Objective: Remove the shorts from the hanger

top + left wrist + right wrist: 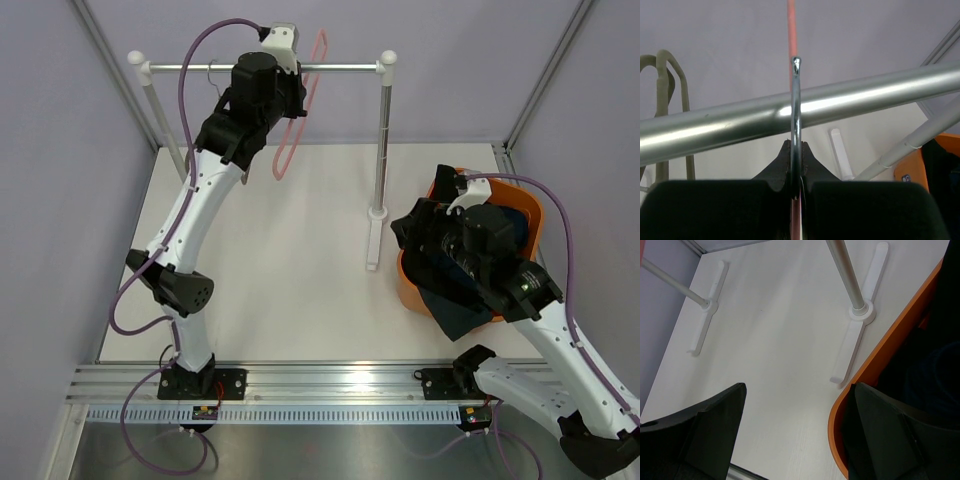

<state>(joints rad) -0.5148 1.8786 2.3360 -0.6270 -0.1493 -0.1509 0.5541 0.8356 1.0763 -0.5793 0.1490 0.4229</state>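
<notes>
The bare pink hanger's metal hook [796, 100] needs to go down slightly onto the metal bar [340, 68] with my left gripper, and then my left gripper needs to open.
A bare pink hanger [297, 125] hangs from the metal rail [340, 68]. My left gripper [292, 88] is up at the rail and shut on the hanger's metal hook [796, 100], which sits over the rail [880, 92]; the jaws [796, 150] pinch the wire. Dark shorts [455, 305] lie in the orange basket [530, 215] at the right, one part draped over its near rim. My right gripper [420, 235] is open and empty above the basket's left rim [890, 335], with dark cloth [935, 365] beside its right finger.
A second, olive-grey hanger [670, 100] hangs on the rail left of my left gripper. The rack's white post and foot [375, 215] stand just left of the basket; the other foot [707, 305] is further left. Frame posts stand at the corners.
</notes>
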